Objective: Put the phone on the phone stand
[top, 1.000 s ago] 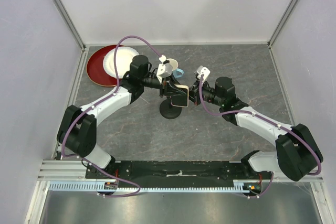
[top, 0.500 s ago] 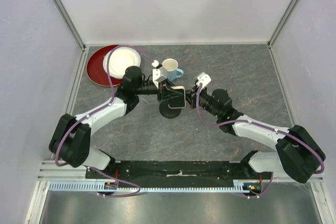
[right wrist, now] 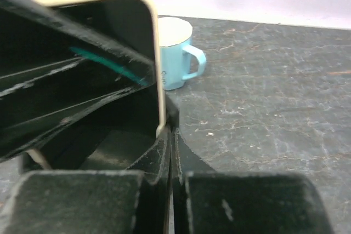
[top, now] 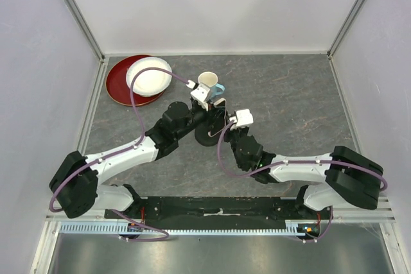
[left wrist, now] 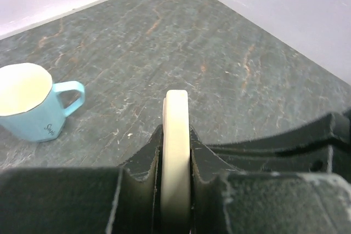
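The phone is upright over the black phone stand (top: 214, 124), so I should move my left gripper left in the top view to seat it, then open.
My left gripper (top: 215, 115) is shut on the phone (top: 218, 108) and holds it upright over the black phone stand (top: 205, 136). In the left wrist view the phone's pale beige edge (left wrist: 176, 152) stands clamped between my two black fingers (left wrist: 140, 168). In the right wrist view the phone (right wrist: 118, 31) shows its dark glossy face and beige rim. My right gripper (right wrist: 171, 135) is shut, its tips right at the phone's lower corner. From above, the right gripper (top: 225, 126) sits close beside the stand. Nothing shows between its jaws.
A light blue mug (top: 209, 83) with a white inside stands just behind the stand; it also shows in the left wrist view (left wrist: 24, 102) and the right wrist view (right wrist: 175, 61). A white plate (top: 149, 76) lies on a red plate (top: 115, 85) at the back left.
The left arm has moved lower and both arms have drawn nearer. The left gripper has turned the upright phone to face more to the right over the stand. The right gripper has moved left, close to the stand.
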